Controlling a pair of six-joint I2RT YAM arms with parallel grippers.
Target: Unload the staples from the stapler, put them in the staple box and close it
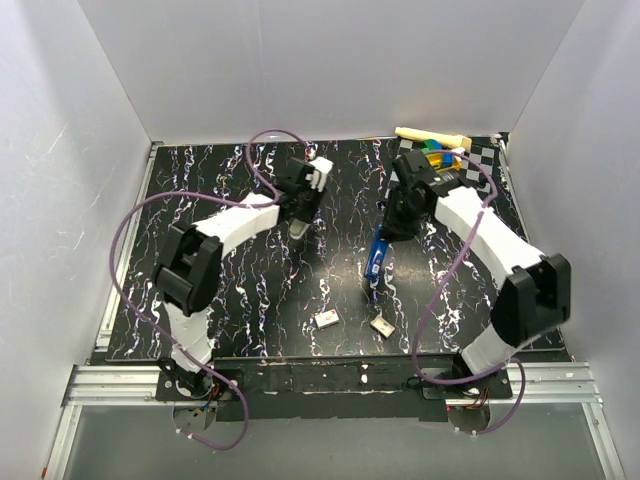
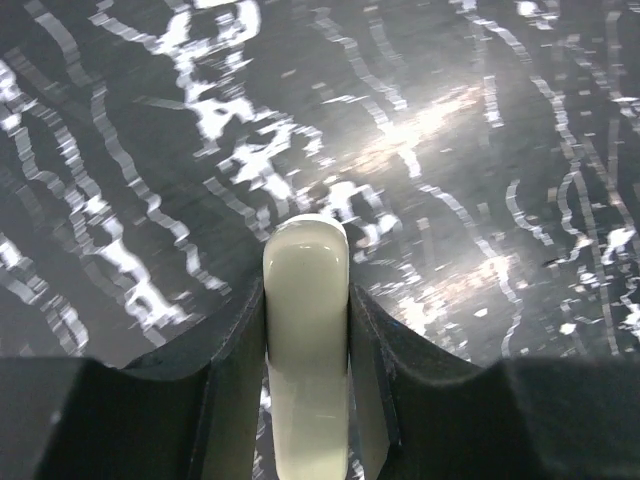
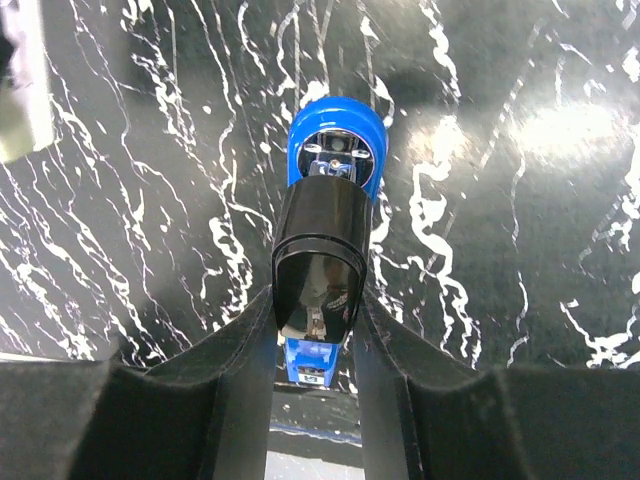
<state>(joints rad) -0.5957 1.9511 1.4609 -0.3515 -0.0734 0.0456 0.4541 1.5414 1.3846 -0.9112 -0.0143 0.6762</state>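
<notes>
The hanging stapler goes down and to the left in the top view with my right gripper next, which releases it on the table's bare middle.
The stapler (image 3: 335,150) has a blue base and a glossy black upper part (image 3: 318,250). My right gripper (image 3: 315,300) is shut on it, jaws pressing its sides. From above, the stapler (image 1: 377,255) hangs tilted from the right gripper (image 1: 392,228), its low end close to the table right of centre. My left gripper (image 2: 307,300) is shut on a pale cream oblong piece (image 2: 305,260) with a rounded tip. I cannot tell what that piece is. The top view puts the left gripper (image 1: 300,212) left of centre, apart from the stapler.
Two small pale boxes (image 1: 326,319) (image 1: 383,325) lie near the table's front edge. Colourful blocks (image 1: 440,155), a cream stick (image 1: 425,134) and a checkered patch (image 1: 485,155) sit at the back right. White walls enclose the black marbled table (image 1: 220,300).
</notes>
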